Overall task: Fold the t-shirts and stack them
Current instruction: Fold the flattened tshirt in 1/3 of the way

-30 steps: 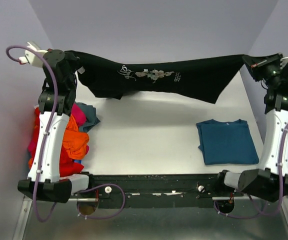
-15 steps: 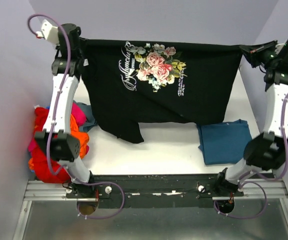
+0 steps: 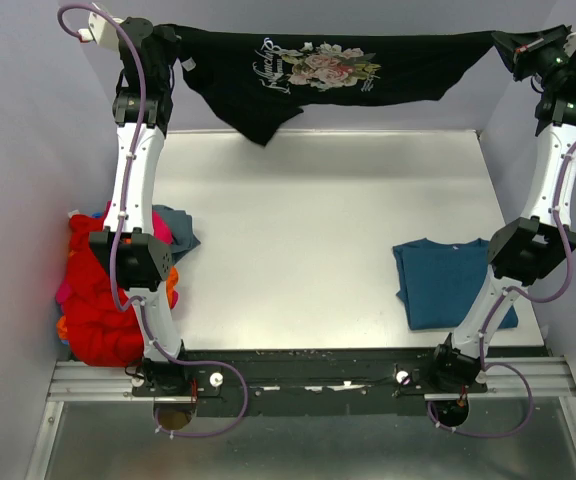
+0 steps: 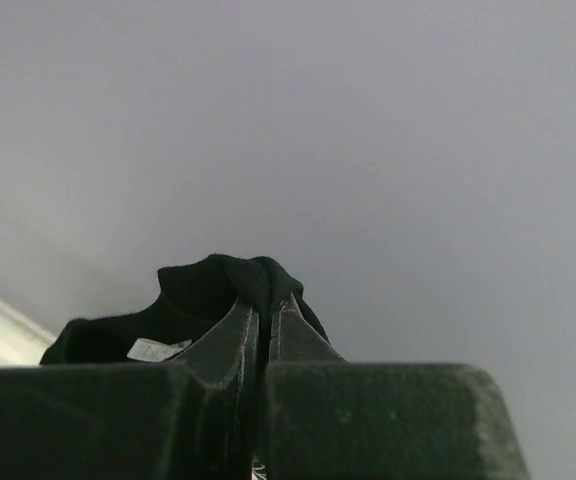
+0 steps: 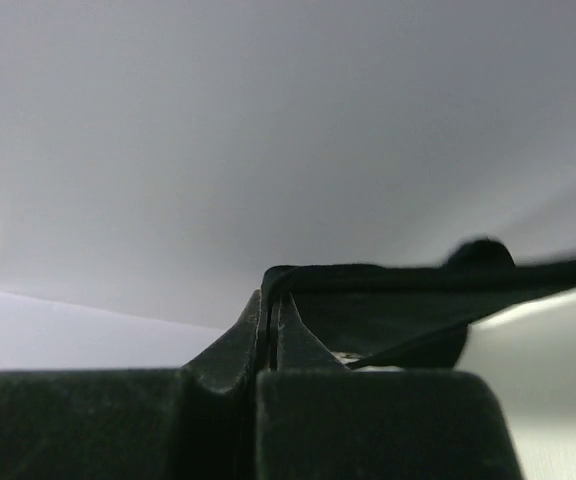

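Note:
My left gripper holds the black t-shirt, which still hangs in the air. It will move back and down to the bare white table beside the heap next and release the t-shirt.
The black rose-print t-shirt hangs stretched in the air across the far end of the table, held at both ends. My left gripper is shut on its left end, seen as black cloth pinched between the fingers in the left wrist view. My right gripper is shut on its right end, which also shows in the right wrist view. A folded teal-blue t-shirt lies flat on the table at the right. A heap of red, orange, pink and grey-blue t-shirts lies at the left edge.
The white table is walled by grey panels on the left, back and right. Both arms stand stretched far up and back. A black rail runs along the near edge between the arm bases.
Both arms have risen and reached further back, lifting the black t-shirt higher. It hung open with the print showing half a second ago and is now pulled taut and high.

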